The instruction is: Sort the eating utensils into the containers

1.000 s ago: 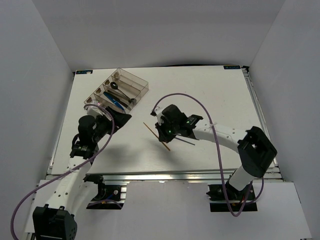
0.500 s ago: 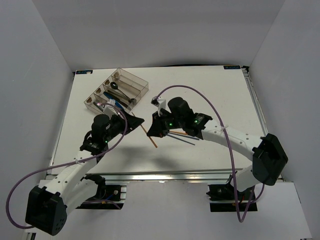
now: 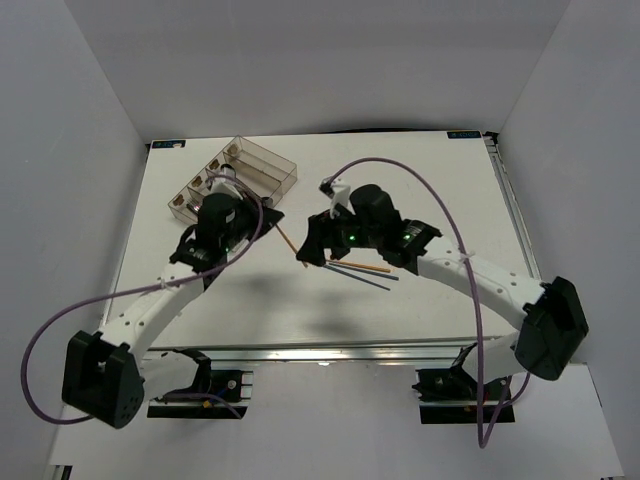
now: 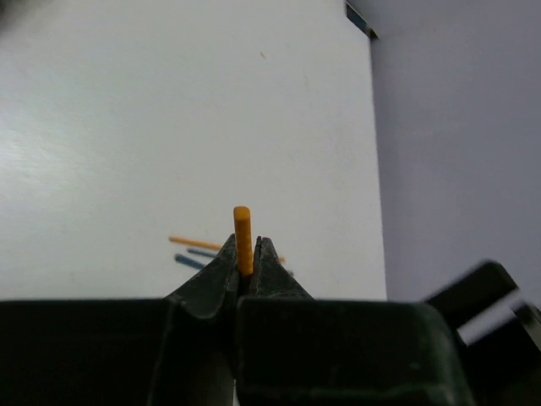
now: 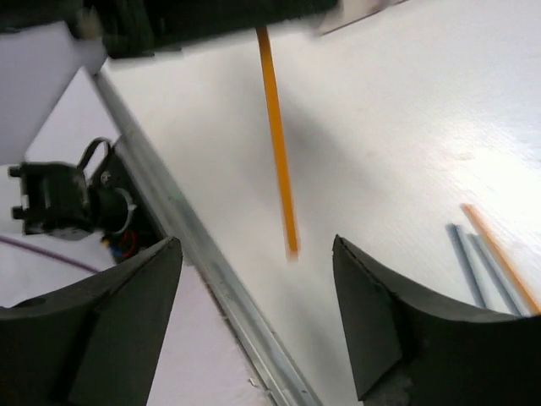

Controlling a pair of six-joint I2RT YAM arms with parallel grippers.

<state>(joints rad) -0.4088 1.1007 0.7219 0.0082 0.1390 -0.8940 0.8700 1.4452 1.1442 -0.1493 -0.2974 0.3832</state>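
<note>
Next, my left gripper moves outward, lowers the chopstick into the tray's far section [image 3: 266, 158] and releases, since that empty section lies outward of it and below it.
My left gripper [image 3: 270, 218] is shut on one end of an orange chopstick [image 3: 287, 240], which slants down toward my right gripper [image 3: 308, 250]. In the left wrist view the chopstick [image 4: 243, 237] stands pinched between the fingers of the left gripper [image 4: 249, 254]. My right gripper [image 5: 256, 245] is open, and the chopstick's [image 5: 277, 152] free end hangs between its fingers without touching them. Another orange chopstick [image 3: 360, 267] and two dark ones [image 3: 368, 278] lie on the table below my right arm. The clear organizer tray [image 3: 270, 160] stands at the back left, partly hidden by my left arm.
The table's metal front rail [image 5: 228, 288] runs well in front of my right gripper, with a motor base [image 5: 59, 203] beyond it. Purple cables [image 3: 390, 170] loop over both arms. White walls close in the table at the back and sides.
My right gripper has opened and let go of the orange chopstick. My left gripper came in from the left and shut on its other end.
</note>
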